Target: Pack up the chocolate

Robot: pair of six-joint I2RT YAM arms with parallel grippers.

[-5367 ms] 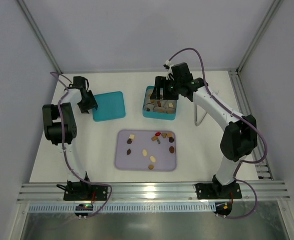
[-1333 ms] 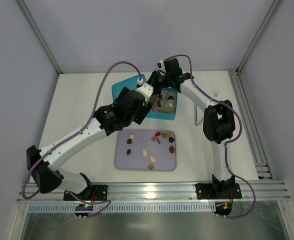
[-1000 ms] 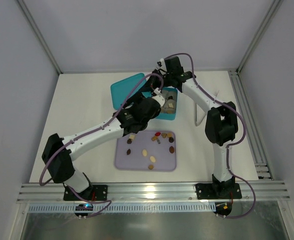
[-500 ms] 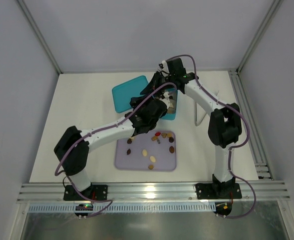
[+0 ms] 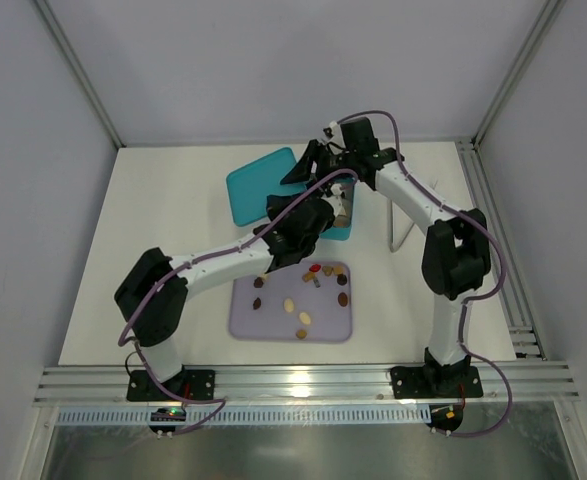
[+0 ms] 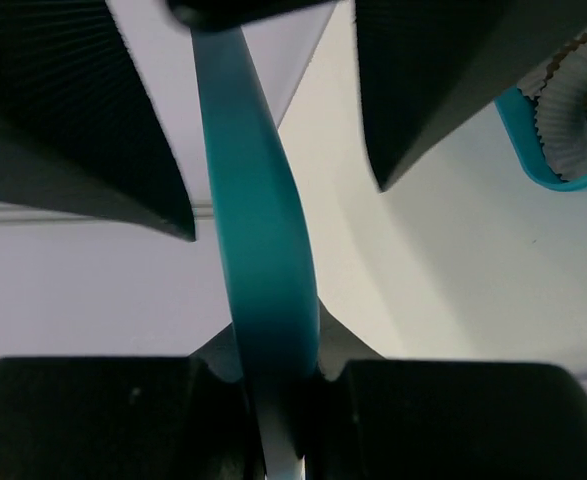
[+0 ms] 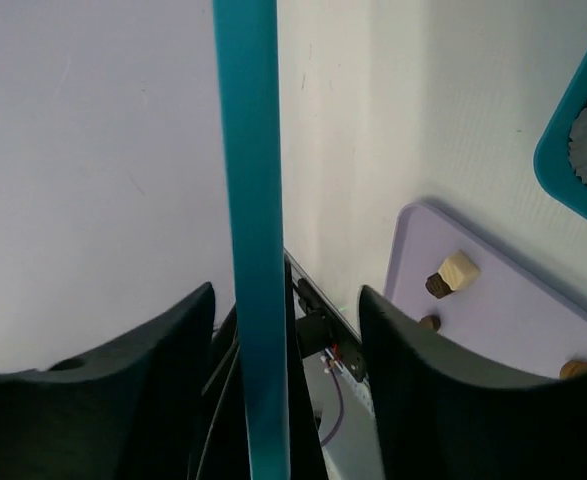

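Note:
My left gripper will turn, carry the lid across, lower it onto the box's rim (image 5: 335,235) (image 6: 529,160) and let it go, because the paper cups in the teal box are uncovered.
The chocolate (image 5: 304,319) lies as several small brown, tan and cream pieces on the lavender tray (image 5: 273,325); a few pieces (image 7: 451,273) show in the right wrist view. The teal box (image 5: 345,232) is mostly hidden behind both arms. A teal lid (image 5: 261,185) hangs tilted above the table, left of the box. My left gripper (image 5: 295,203) is shut on the lid's edge (image 6: 258,250), pinching it between its fingers (image 6: 278,390). My right gripper (image 5: 309,166) stands open around the lid's far edge (image 7: 251,200), with a gap on each side (image 7: 283,300).
The box's corner (image 6: 563,172) with a frilled paper cup (image 6: 573,110) shows in the left wrist view. A thin wire stand (image 5: 401,235) sits right of the box. White walls and metal rails enclose the table.
My left arm swung in from the left and its gripper closed on the lid. My right gripper, which was open over the box, is now a little less open. The lid has been lifted off the table.

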